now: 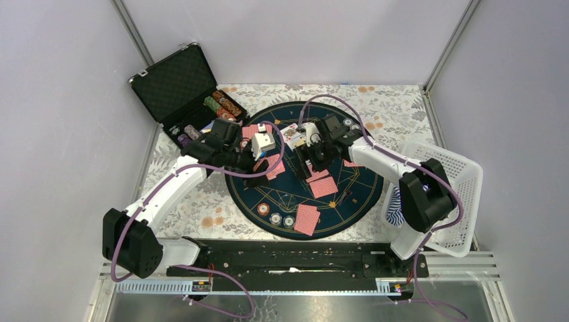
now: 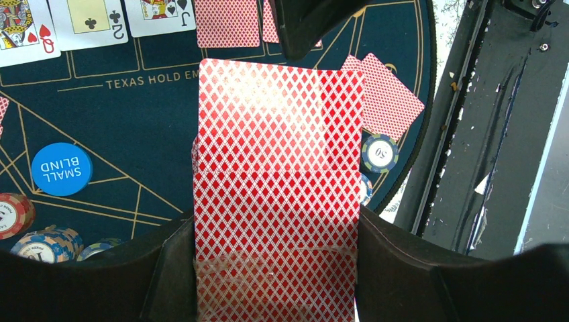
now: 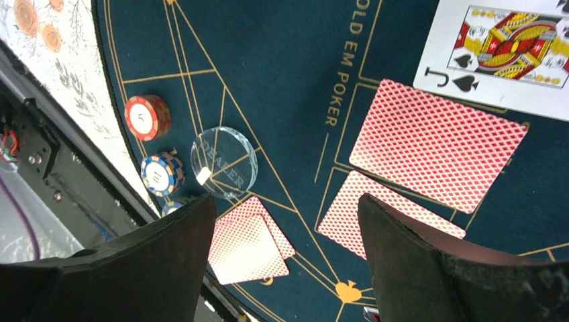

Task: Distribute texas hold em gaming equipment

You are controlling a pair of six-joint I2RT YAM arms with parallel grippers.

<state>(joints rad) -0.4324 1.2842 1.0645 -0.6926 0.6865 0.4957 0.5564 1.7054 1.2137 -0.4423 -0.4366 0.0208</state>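
Note:
Bare tabletop beside the mat lies below my left gripper and to its left in the top view. My left gripper carries the deck of cards over, lowers and releases it next.
My left gripper point(image 2: 275, 235) is shut on a taped deck of red-backed playing cards point(image 2: 278, 168), held above the round blue poker mat point(image 1: 349, 131). My right gripper point(image 3: 288, 201) stands open with nothing between its fingers, hovering over two face-down cards point(image 3: 439, 141) on the mat. A face-down pair point(image 3: 248, 245) lies under its left finger. Close by are a clear dealer button point(image 3: 224, 162), a red chip point(image 3: 147, 116) and a blue chip point(image 3: 163, 173). The left wrist view shows face-up cards point(image 2: 87, 20), a blue small-blind disc point(image 2: 62, 169) and a chip marked 50 point(image 2: 380, 153).
An open black case point(image 1: 176, 84) holding rows of chips stands at the back left. A white basket point(image 1: 463, 174) with striped cloth in it tilts at the right. More chips point(image 1: 275, 216) and a face-down pair point(image 1: 307, 219) lie at the mat's near edge.

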